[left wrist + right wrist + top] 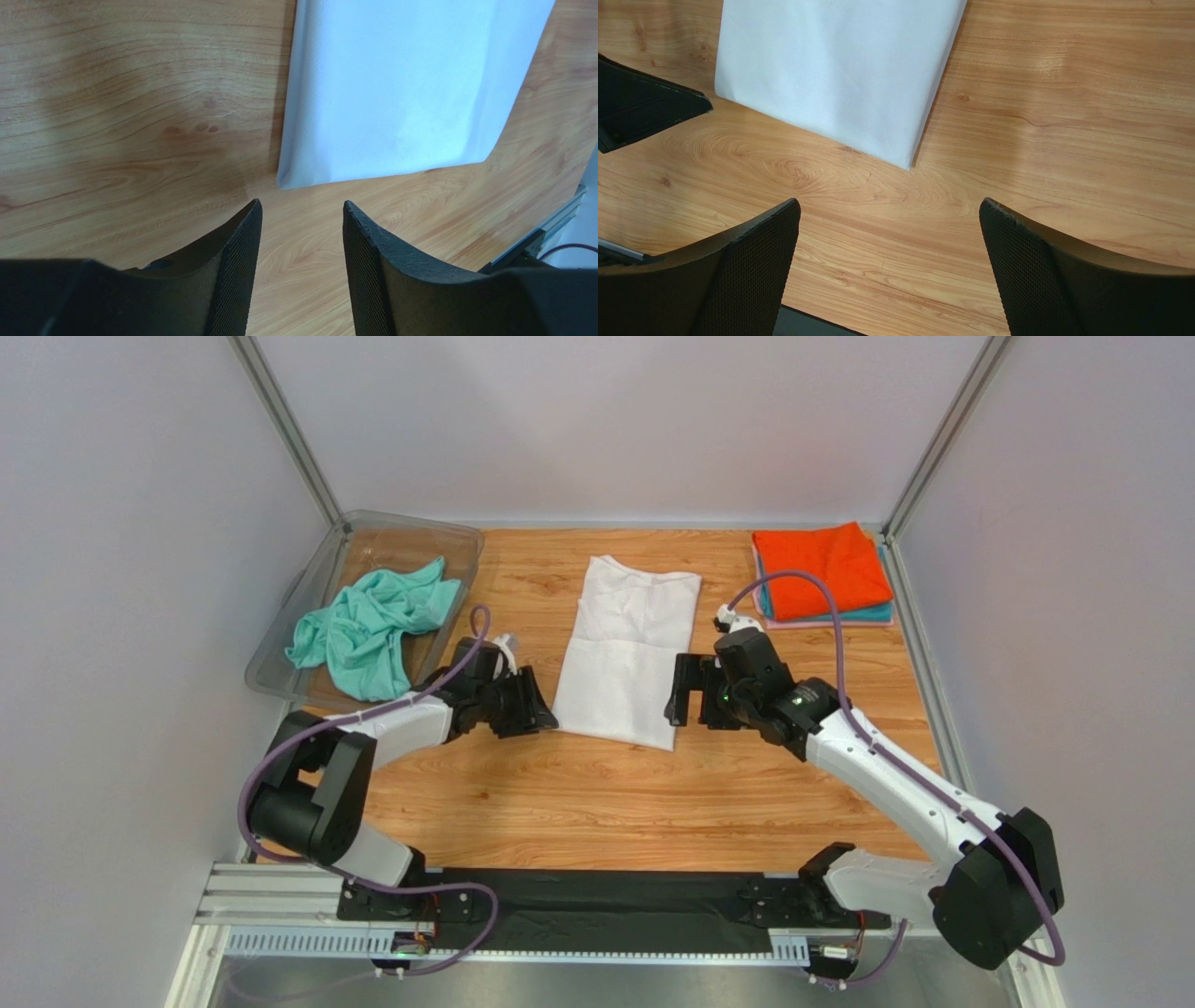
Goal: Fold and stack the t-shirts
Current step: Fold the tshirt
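Note:
The white t-shirt's near corner away from the tray lies below my right gripper and nearer my base, so I should move the gripper down and back onto it next.
The white t-shirt [626, 650] lies flat on the table's middle, folded into a long strip with its collar end far from me. My left gripper [537, 703] is open and empty just left of its near left corner [295, 178]. My right gripper [685, 703] is open and empty just right of its near right corner [906, 159]. The mint-green t-shirt [372, 626] lies crumpled in the clear tray [302, 602] at the left. An orange t-shirt [821, 567] lies folded on a teal one [877, 613] at the far right corner; a thin pink edge shows underneath.
The booth's grey walls close in the wooden table [603, 798] on the left, right and back. The left gripper's finger [647, 105] shows at the left edge of the right wrist view. The arms' black base rail [589, 910] runs along the near edge.

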